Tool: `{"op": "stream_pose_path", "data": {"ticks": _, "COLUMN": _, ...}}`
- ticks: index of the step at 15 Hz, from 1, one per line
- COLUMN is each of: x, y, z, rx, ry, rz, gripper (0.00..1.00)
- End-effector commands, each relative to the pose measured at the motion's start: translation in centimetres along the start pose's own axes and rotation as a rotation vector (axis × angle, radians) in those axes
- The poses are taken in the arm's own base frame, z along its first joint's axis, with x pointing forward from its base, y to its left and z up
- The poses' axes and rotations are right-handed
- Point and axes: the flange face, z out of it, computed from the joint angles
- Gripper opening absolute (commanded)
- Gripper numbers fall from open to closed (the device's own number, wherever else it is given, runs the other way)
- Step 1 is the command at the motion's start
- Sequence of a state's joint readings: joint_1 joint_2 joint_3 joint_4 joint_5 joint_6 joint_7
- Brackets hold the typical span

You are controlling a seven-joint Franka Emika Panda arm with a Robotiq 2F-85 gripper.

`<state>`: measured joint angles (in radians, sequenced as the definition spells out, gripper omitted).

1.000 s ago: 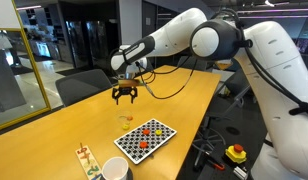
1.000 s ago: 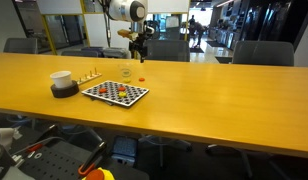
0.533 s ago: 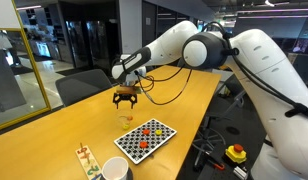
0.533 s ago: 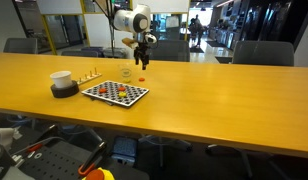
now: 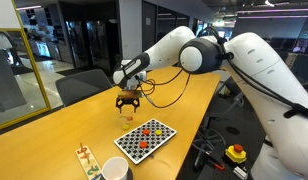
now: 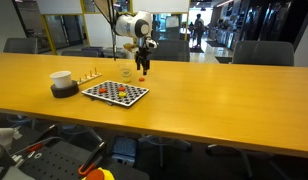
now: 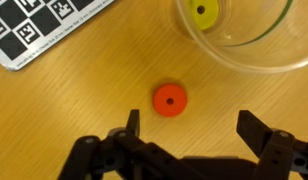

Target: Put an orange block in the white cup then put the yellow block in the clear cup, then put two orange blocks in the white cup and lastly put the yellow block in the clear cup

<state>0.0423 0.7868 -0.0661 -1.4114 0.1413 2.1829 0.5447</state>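
Note:
My gripper comes down next with its fingers straddling the orange block beside the clear cup, because that block lies on the tabletop below the open fingers.
In the wrist view one orange block (image 7: 170, 99), a small round disc, lies on the wooden table just ahead of my gripper (image 7: 194, 128). The gripper is open, with nothing between its fingers. The clear cup (image 7: 234, 35) stands just beyond the disc, with a yellow block (image 7: 203, 13) inside. In both exterior views the gripper (image 5: 126, 100) (image 6: 142, 68) hangs low beside the clear cup (image 5: 124, 118) (image 6: 126, 73). More orange blocks (image 5: 139, 143) (image 6: 112, 88) sit on the checkered board (image 5: 160, 129) (image 6: 134, 96). The white cup (image 5: 115, 169) (image 6: 61, 79) stands past the board, away from the gripper.
A small wooden rack (image 5: 86, 158) (image 6: 89, 76) stands beside the white cup. The white cup rests on a dark base (image 6: 64, 91). Office chairs (image 6: 250, 52) line the table's far side.
The gripper has come down toward the table beside the clear cup, staying open. The cups, board and blocks have not moved.

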Motion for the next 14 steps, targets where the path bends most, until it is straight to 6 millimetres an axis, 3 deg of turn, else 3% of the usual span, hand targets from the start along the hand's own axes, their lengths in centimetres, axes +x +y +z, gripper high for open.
{"op": "stream_pose_path", "data": {"ticks": 1, "x": 0.2, "y": -0.8, "z": 0.6, "rx": -0.032, "ry": -0.007, "rz": 0.013, "gripper": 1.0}}
{"op": "stream_pose_path", "data": {"ticks": 14, "x": 0.7, "y": 0.3, "z": 3.1, "rx": -0.052, "ry": -0.035, "rz": 0.03, "gripper": 1.0}}
